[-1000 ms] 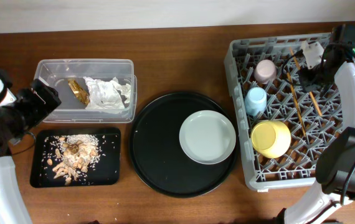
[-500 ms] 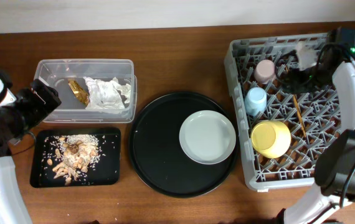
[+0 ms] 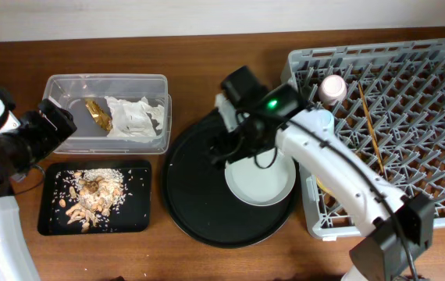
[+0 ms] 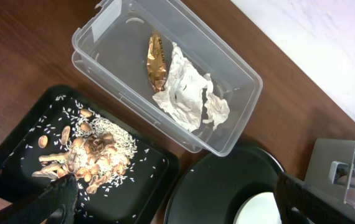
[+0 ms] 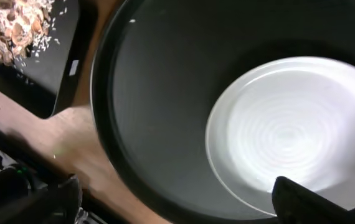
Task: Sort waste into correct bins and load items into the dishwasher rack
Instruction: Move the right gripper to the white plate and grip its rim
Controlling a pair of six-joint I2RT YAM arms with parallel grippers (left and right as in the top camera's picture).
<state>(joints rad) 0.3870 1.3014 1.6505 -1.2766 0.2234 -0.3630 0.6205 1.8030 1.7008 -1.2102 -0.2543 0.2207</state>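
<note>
The robot's right gripper needs to go straight down next onto the plate's rim facing the food scraps, with one finger on either side, because bare tray leaves the plate's rim open to pinch.
The grey dishwasher rack (image 3: 410,101) at the right holds a pink cup (image 3: 332,87) and two wooden chopsticks (image 3: 371,125). My right arm covers the blue cup and yellow bowl. The pale plate (image 3: 265,179) (image 5: 296,124) lies on the round black tray (image 3: 191,187). My right gripper (image 3: 230,147) (image 5: 177,205) hangs open and empty over the plate's left edge. The clear box (image 3: 66,90) (image 4: 103,37) holds the white napkin (image 3: 134,115) (image 4: 187,93) and the wrapper (image 3: 97,115) (image 4: 157,59). Food scraps (image 3: 94,191) (image 4: 90,155) lie in the black rectangular tray (image 3: 133,218). My left gripper (image 3: 51,129) (image 4: 177,208) is open and empty, left of both bins.
The round black tray (image 5: 152,124) fills the table's middle, between the bins and the rack. Brown wood table (image 3: 207,70) shows behind the tray and along the front edge. A pale wall runs along the back.
My right gripper opened at the rack's far corner, left the chopsticks lying in the rack, and swung left to the plate on the round tray. The left arm stayed still.
</note>
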